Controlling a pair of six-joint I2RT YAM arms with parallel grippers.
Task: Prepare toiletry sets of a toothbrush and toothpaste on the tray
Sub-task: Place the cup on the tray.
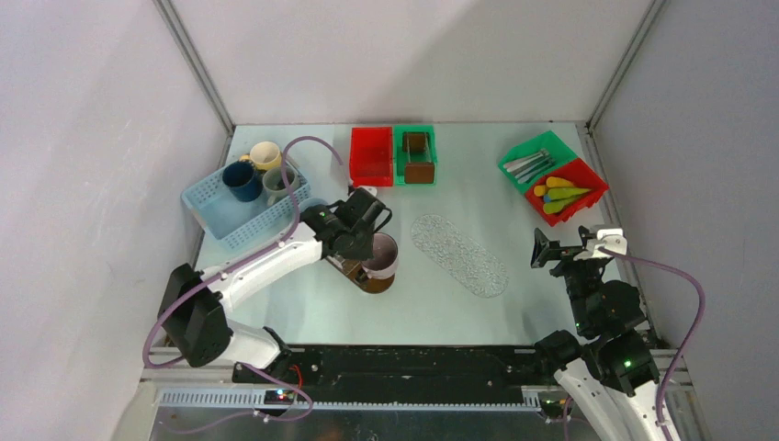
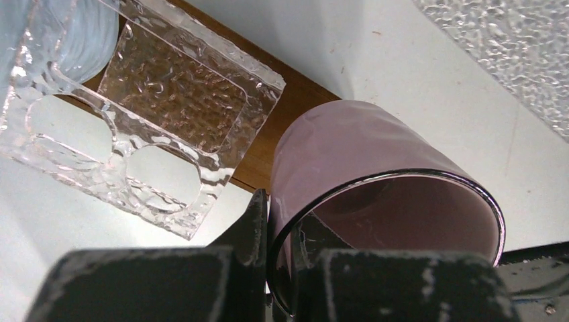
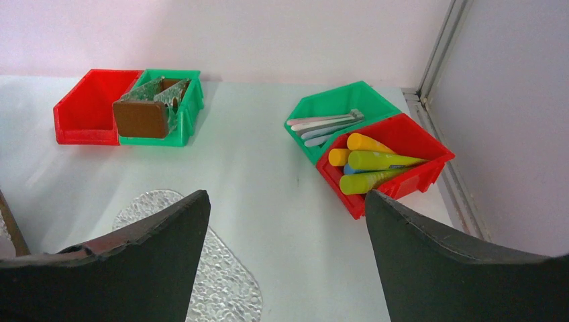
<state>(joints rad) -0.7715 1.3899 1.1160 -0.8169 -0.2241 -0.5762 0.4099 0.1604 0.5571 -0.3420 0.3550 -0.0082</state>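
My left gripper lowers the mauve mug (image 2: 362,147) onto the empty end of the wooden base (image 2: 295,100) next, to set it beside the clear holder.
Pale toothbrushes (image 1: 528,165) lie in a green bin at the back right, with yellow, lime, blue and orange tubes (image 1: 560,195) in the red bin beside it. Both show in the right wrist view, toothbrushes (image 3: 322,125) and tubes (image 3: 376,164). The oval clear textured tray (image 1: 459,254) lies bare at the table's middle. My right gripper (image 1: 571,246) is open and empty (image 3: 285,221), short of the bins. My left gripper (image 1: 372,241) is shut on the rim of a mauve mug (image 2: 362,147), one finger inside and one outside, over a wooden base (image 2: 295,100).
A clear textured holder with round holes (image 2: 154,114) sits on the wooden base beside the mug. A blue basket of mugs (image 1: 241,197) stands at the back left. A red bin (image 1: 370,154) and a green bin with a brown holder (image 1: 418,156) stand at the back centre.
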